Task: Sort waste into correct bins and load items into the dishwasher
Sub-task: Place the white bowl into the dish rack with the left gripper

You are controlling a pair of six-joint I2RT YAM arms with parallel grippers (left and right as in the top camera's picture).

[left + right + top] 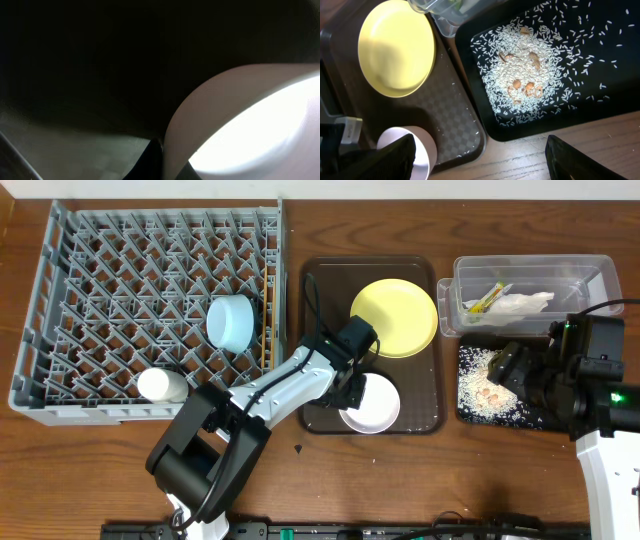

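Observation:
My left gripper holds the white bowl and will rise, go left in the overhead view and lower it beside the light blue bowl (232, 320), at empty rack slots.
The white bowl (372, 408) sits on the brown serving tray (420, 415), below the yellow plate (393, 317). My left gripper (350, 387) is at the bowl's upper-left rim, its fingers on either side of the wall; the bowl (250, 125) takes up the lower right of the dark left wrist view. The grey dish rack (100, 300) holds the light blue bowl (232, 320), the small white cup (160, 385) and thin chopsticks (266, 330) at its right edge. My right gripper (507, 366) hangs open and empty over the black tray (535, 418) with rice scraps (525, 75).
The clear tub (590, 270) at the back right holds the green-yellow wrapper (487, 298) and white napkin (522, 303). In the right wrist view the open fingers (480, 165) frame bare wood between the brown tray (455, 115) and the black tray (605, 105).

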